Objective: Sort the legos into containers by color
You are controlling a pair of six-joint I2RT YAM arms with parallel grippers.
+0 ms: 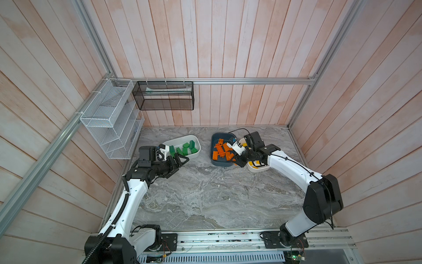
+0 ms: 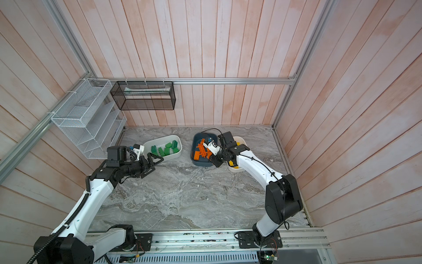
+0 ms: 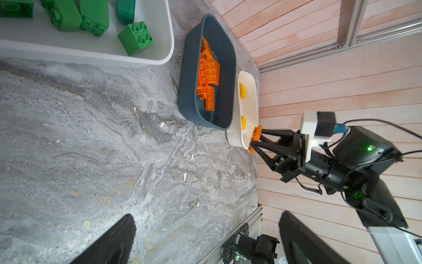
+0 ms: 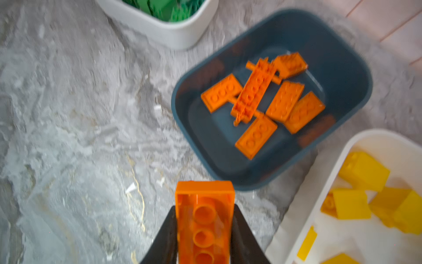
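I should next move my right gripper outward and down over the orange legos in the dark teal container (image 4: 255, 136) and let go there, because that pile is below and outward of it.
My right gripper (image 4: 205, 206) is shut on an oblong orange lego (image 4: 205, 219), its hollow underside facing the wrist camera. It hangs by the near corner of the dark teal container (image 1: 213, 139), which holds several orange legos (image 1: 220, 148). In the left wrist view this held orange lego (image 3: 255, 137) sits at the rim of the white container (image 3: 249, 91) with yellow legos (image 4: 363, 171). My left gripper (image 1: 179, 165) stands open and empty beside the white container (image 1: 196, 153) of green legos (image 1: 185, 148).
A white wire rack (image 1: 109, 123) and a black mesh basket (image 1: 163, 96) hang on the back left walls. Wooden walls close in on three sides. An aluminium rail (image 1: 228, 237) carrying both arm bases runs along the front edge of the marble table (image 1: 205, 194).
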